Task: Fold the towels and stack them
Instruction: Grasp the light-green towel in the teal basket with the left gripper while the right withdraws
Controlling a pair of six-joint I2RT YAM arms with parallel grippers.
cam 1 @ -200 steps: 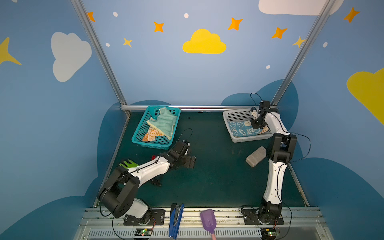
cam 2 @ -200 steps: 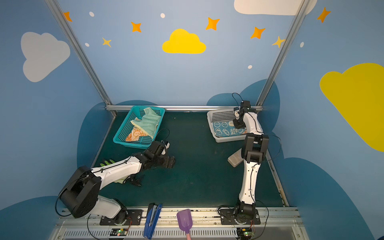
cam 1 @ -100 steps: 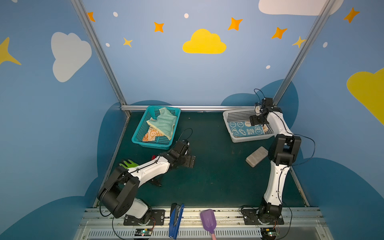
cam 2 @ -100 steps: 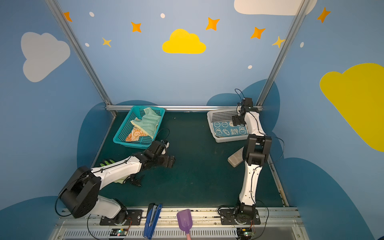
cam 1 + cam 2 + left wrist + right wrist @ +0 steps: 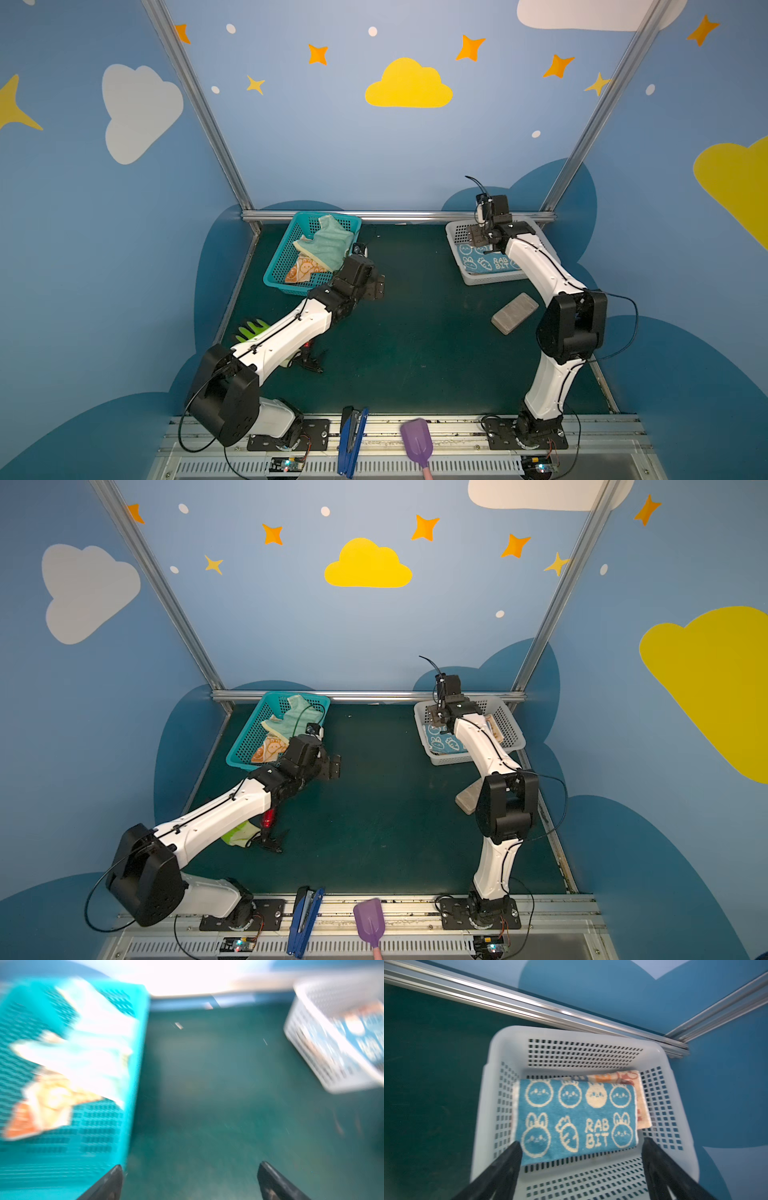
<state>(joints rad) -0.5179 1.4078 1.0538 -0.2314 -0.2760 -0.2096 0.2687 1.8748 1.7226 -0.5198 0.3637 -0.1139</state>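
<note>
The left gripper moves outward over the teal basket and down onto the towel's middle (image 5: 321, 248) (image 5: 88, 1064) next, since the mint-green towel lies uppermost, outward of and below the gripper.
A folded blue towel with white rabbits (image 5: 575, 1118) lies in the white basket (image 5: 571, 1032), on top of an orange and grey lettered towel (image 5: 640, 1093) that shows only along the rear and right edges. My right gripper (image 5: 581, 1141) hangs open above this basket with nothing between its fingers; in both top views it is over the basket's rear left part (image 5: 478, 239) (image 5: 438, 717). A mint-green towel (image 5: 330, 243) lies crumpled over an orange rabbit towel (image 5: 303, 270) in the teal basket (image 5: 278, 266). My left gripper (image 5: 376, 286) (image 5: 190, 1167) is open and empty over the mat, beside that basket's near right corner.
A grey block (image 5: 514, 313) lies on the mat in front of the white basket. A green glove (image 5: 251, 330) and a red and black tool (image 5: 268, 825) lie under my left arm. A blue stapler (image 5: 351, 440) and a purple scoop (image 5: 417, 442) rest on the front rail.
My right gripper has opened and drawn up and leftward off the blue towel, which stays in the white basket. The left arm has risen and moved rearward.
</note>
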